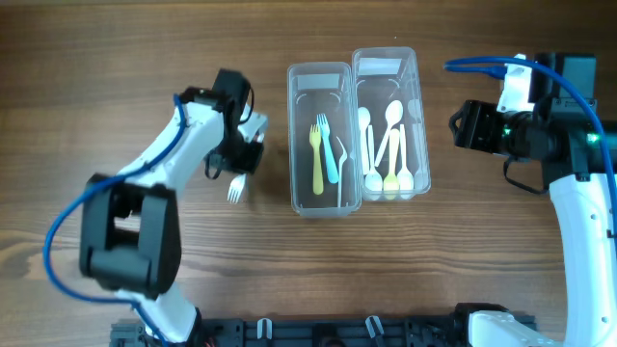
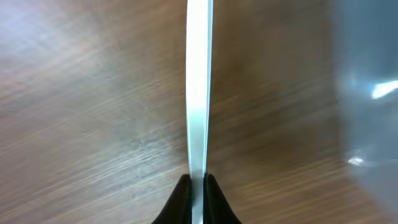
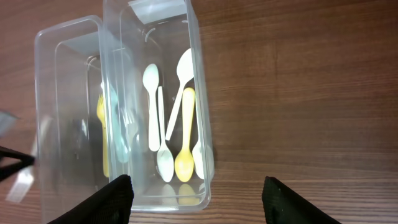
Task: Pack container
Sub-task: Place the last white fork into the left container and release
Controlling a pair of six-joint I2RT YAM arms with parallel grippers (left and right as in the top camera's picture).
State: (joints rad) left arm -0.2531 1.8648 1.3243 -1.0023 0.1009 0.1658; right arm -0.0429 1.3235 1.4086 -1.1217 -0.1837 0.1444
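Note:
The left gripper lifts over the container's clear side next, then lowers the white fork into the container by the blue fork point(image 1: 326, 152).
Two clear plastic containers stand side by side at the table's middle. The left container point(image 1: 297, 135) holds a yellow fork, a blue fork and a white one. The right container point(image 1: 422, 125) holds several white and yellow spoons point(image 3: 184, 134). My left gripper point(image 1: 241, 164) is shut on a white fork point(image 1: 234, 188) left of the containers, tines hanging toward the table. In the left wrist view the fork's handle point(image 2: 199, 93) runs up from between the closed fingers point(image 2: 198, 186). My right gripper point(image 3: 196, 199) is open and empty, hovering to the right of the spoon container.
Bare wooden table surrounds the containers. A blue cable runs along each arm. The left container's wall point(image 2: 373, 106) shows blurred at the right of the left wrist view.

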